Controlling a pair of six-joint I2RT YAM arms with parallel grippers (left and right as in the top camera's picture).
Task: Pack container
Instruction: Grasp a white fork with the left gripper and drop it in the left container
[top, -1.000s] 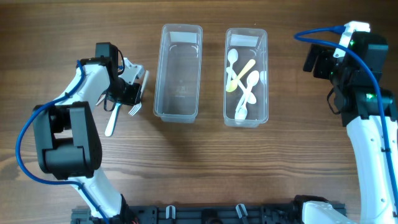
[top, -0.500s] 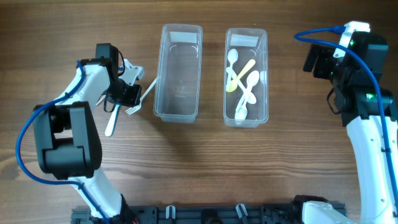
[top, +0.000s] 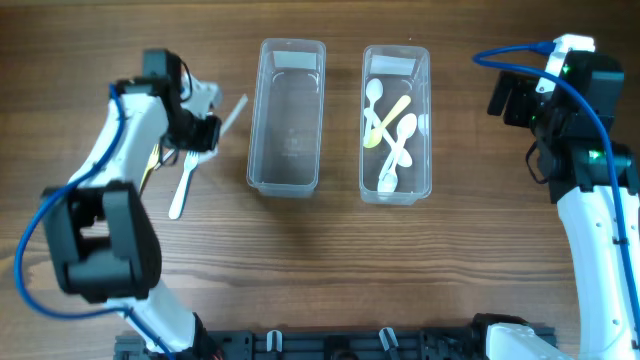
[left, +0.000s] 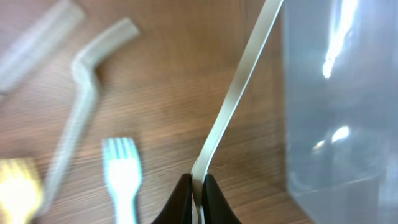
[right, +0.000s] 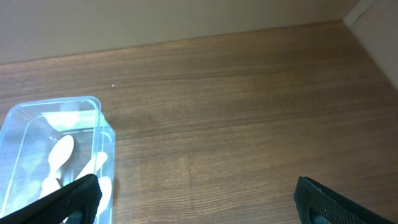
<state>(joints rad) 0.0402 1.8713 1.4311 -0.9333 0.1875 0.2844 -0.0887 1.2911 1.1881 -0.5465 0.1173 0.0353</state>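
My left gripper raises the held utensil (top: 234, 110) over the empty container's side toward the container's middle next, then releases the utensil's head end.
My left gripper (top: 204, 132) is shut on the head end of a white plastic utensil (top: 234, 110), held above the table just left of the empty clear container (top: 288, 170). In the left wrist view the jaws (left: 198, 194) pinch the head end, and the handle (left: 239, 87) runs up beside the container wall (left: 342, 124); the utensil's head is partly hidden. The second clear container (top: 396, 190) holds white spoons and a yellow one. My right gripper (right: 199, 205) is open and empty, high over the table's right side, right of that container (right: 37, 112).
A white fork (top: 184, 180) and a yellow utensil (top: 150, 165) lie on the table under my left arm. The left wrist view shows the white fork (left: 122, 177), a yellow fork (left: 17, 193) and a bent pale utensil (left: 84, 118).
My left gripper has lifted the white utensil off the table and moved up and away from the front edge; its handle now points toward the empty container. The right arm has not moved.
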